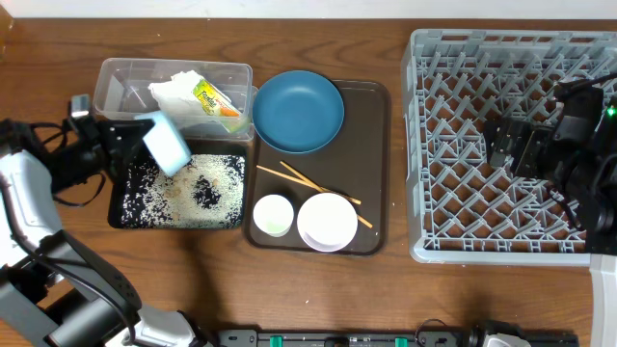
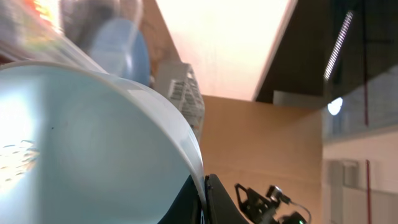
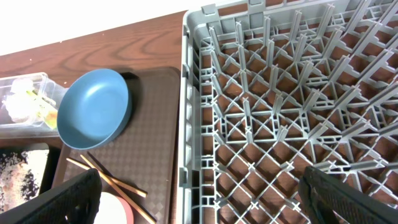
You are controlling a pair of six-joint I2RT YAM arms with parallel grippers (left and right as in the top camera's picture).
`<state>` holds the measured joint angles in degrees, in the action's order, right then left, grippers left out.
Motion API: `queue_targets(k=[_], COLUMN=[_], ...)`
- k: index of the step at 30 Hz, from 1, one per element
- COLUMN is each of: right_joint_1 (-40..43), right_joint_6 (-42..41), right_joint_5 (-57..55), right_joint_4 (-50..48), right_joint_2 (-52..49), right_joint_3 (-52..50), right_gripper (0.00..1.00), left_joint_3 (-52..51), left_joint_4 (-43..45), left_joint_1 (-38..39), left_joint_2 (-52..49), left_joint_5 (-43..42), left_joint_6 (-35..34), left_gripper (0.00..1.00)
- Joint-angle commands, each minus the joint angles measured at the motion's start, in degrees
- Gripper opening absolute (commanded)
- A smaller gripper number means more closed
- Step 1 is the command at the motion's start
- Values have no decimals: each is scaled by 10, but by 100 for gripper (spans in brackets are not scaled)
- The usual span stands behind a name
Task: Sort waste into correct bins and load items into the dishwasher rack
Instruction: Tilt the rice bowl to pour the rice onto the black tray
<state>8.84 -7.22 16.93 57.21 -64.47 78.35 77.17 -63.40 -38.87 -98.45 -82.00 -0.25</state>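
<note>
My left gripper holds a bowl and will swing past the dark-blue bowl (image 1: 298, 110), then level, lower and release its own on the brown tray's rack-side patch (image 1: 361, 166), since that's bare.
My left gripper (image 1: 130, 143) is shut on the rim of the small light-blue bowl (image 1: 166, 142), holding it tipped over the black tray (image 1: 123, 218), where loose rice (image 1: 198, 188) lies spread. In the left wrist view the bowl (image 2: 81, 155) fills the lower left of the frame, its rim pinched between my fingers (image 2: 205, 199). The clear tub (image 1: 120, 82) holds the napkin (image 1: 176, 93) and the wrapper (image 1: 214, 99). The dark-blue bowl (image 1: 298, 110), chopsticks (image 1: 310, 182), white cup (image 1: 273, 214) and white bowl (image 1: 327, 221) sit on the brown tray (image 1: 370, 164). My right gripper (image 1: 508, 145) hangs open and empty over the grey rack (image 1: 463, 106).
The rack (image 3: 280, 106) fills the right side of the table, its pegs upright. In the right wrist view the dark-blue bowl (image 3: 93, 109) and chopsticks (image 3: 102, 177) lie left of the rack's wall. Bare wood runs along the front edge.
</note>
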Motion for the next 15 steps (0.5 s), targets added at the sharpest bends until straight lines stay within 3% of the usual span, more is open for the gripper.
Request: queue_targets(k=[1, 15], right_joint_1=[3, 3], right_joint_6=[-5, -5], right_joint_5=[0, 0], right_joint_4=[0, 0], right_joint_2=[0, 0], right_joint_3=[6, 6], right_gripper=[99, 99], left_joint_3=[-12, -98], left_joint_4=[1, 20], left_joint_1=[-21, -36], left_joint_2=[-4, -5], left_joint_5=[22, -39], left_joint_6=[-6, -4], left_gripper=[6, 6])
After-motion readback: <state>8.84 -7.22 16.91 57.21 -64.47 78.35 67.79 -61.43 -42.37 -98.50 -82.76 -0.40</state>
